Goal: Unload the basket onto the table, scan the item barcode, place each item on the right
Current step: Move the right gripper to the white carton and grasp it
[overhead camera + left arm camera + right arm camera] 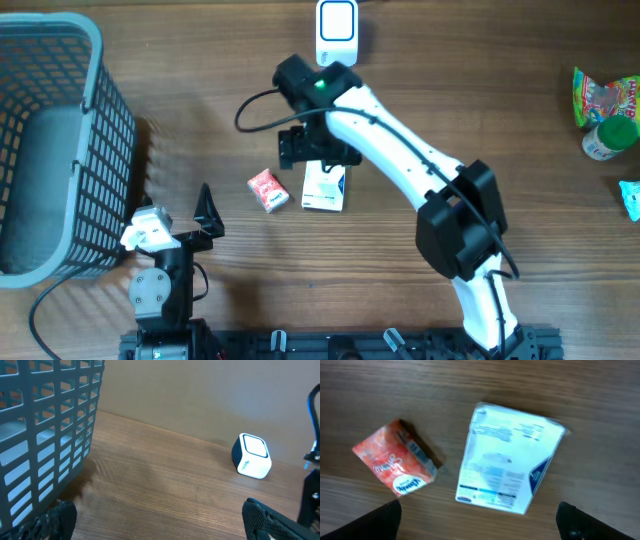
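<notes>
The long sides of the box's far half are below my right gripper, so next it needs to lower its open fingers astride them and close.
A white and blue box lies flat on the table, printed side up. Beside it on the left lies a small red packet. The white barcode scanner stands at the table's far edge. My right gripper hovers open just above the box and packet, nothing between its fingers. My left gripper rests open near the front left, empty, apart from the items.
A grey mesh basket fills the left side, close to my left gripper. Snack packets and a white bottle sit at the far right edge. Bare wood lies between the basket and the items.
</notes>
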